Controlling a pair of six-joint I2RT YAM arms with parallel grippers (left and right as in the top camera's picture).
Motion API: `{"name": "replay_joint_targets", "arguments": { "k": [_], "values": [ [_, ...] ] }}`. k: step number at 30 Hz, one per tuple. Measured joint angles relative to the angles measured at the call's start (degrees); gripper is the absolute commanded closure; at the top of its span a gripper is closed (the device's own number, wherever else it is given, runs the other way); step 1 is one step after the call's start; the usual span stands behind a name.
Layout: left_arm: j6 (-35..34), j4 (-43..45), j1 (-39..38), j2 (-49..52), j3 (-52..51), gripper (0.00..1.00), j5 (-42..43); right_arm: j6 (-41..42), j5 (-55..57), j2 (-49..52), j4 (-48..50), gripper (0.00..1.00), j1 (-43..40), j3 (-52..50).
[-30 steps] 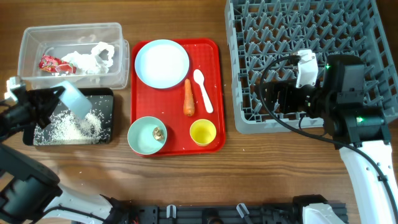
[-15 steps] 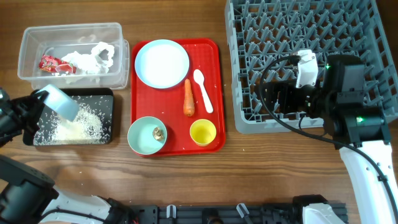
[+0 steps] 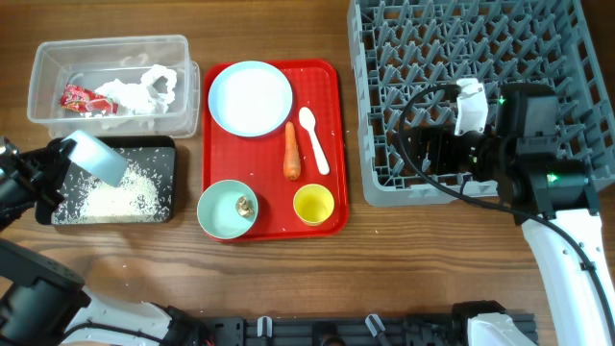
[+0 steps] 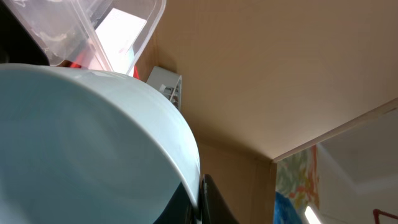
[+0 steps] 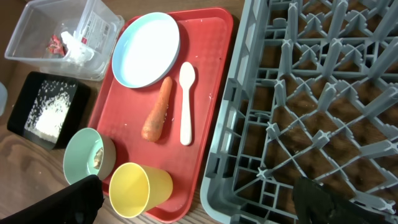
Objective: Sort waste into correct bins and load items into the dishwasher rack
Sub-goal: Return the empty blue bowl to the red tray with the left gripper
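Note:
Next, my left gripper should swing right in the overhead view to bare red tray by plate (image 3: 250,98) and carrot, level the bowl, lower it and release.
My left gripper (image 3: 60,171) is shut on the rim of a pale blue bowl (image 3: 94,156), held tilted over the left end of the black tray (image 3: 171,146), where rice (image 3: 120,197) lies. In the left wrist view the bowl (image 4: 93,143) fills the left side, pinched at its edge. My right gripper (image 3: 423,154) stands open and empty over the front left corner of the grey rack (image 3: 461,58). On the red tray (image 3: 327,77) are the plate (image 3: 250,98), carrot (image 3: 291,152), spoon (image 3: 313,139), yellow cup (image 3: 313,204) and a second bowl (image 3: 219,216) with a brown scrap (image 3: 245,205).
The clear tub (image 3: 110,46) behind the black tray holds a red wrapper (image 3: 77,98) and white tissue (image 3: 144,88). The rack's upright pegs fill the right side. Bare wooden table runs along the front edge.
My left gripper has drawn back to the left with the tilted bowl, from over the black tray's middle to its left end. The right arm has barely moved.

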Motion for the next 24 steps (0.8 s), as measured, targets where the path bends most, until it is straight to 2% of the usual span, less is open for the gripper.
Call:
{"name": "replay_joint_targets", "arguments": {
  "k": [4, 7, 10, 12, 13, 14, 15, 16, 18, 20, 22, 23, 24],
  "values": [
    [0.9, -2.5, -0.2, 0.0, 0.0, 0.96, 0.1, 0.0, 0.0, 0.0, 0.1, 0.00, 0.0, 0.0],
    [4.5, -4.9, -2.4, -0.5, 0.0, 0.96, 1.1, 0.0, 0.0, 0.0, 0.1, 0.00, 0.0, 0.0],
    [8.5, -3.7, -9.4, -3.7, -0.1, 0.96, 2.7, 0.0, 0.0, 0.0, 0.2, 0.00, 0.0, 0.0],
    [10.7, 3.5, -20.2, -8.3, 0.0, 0.96, 3.9, 0.0, 0.0, 0.0, 0.1, 0.00, 0.0, 0.0],
    [11.1, 3.7, -23.6, -9.4, 0.0, 0.96, 4.1, 0.0, 0.0, 0.0, 0.2, 0.00, 0.0, 0.0],
    [10.1, 8.4, -25.8, -9.8, -0.2, 0.96, 3.4, 0.0, 0.0, 0.0, 0.2, 0.00, 0.0, 0.0],
    [6.9, 17.8, -31.1, -10.1, 0.0, 0.96, 2.0, 0.0, 0.0, 0.0, 0.1, 0.00, 0.0, 0.0],
    [4.3, 21.5, -36.4, -9.9, 0.2, 0.96, 0.6, 0.0, 0.0, 0.1, 0.2, 0.00, 0.1, 0.1],
    [-5.4, 31.8, -46.9, -9.9, 0.0, 0.96, -6.8, 0.2, 0.0, 0.2, 0.2, 0.00, 0.1, 0.1],
    [-15.7, 38.0, -56.2, -9.9, 0.0, 0.96, -17.7, 0.2, 0.0, 0.3, 0.2, 0.00, 0.1, 0.1],
    [-25.7, 41.9, -65.0, -9.9, 0.0, 0.96, -35.9, 0.2, 0.0, 0.3, 0.2, 0.00, 0.1, 0.1],
    [-28.0, 42.0, -67.6, -9.9, 0.0, 0.96, -40.6, 0.2, 0.0, 0.3, 0.1, 0.00, 0.1, 0.1],
    [-30.9, 41.9, -71.3, -9.9, 0.0, 0.96, -48.9, 0.2, 0.0, 0.3, 0.2, 0.00, 0.1, 0.1]
  ]
}}
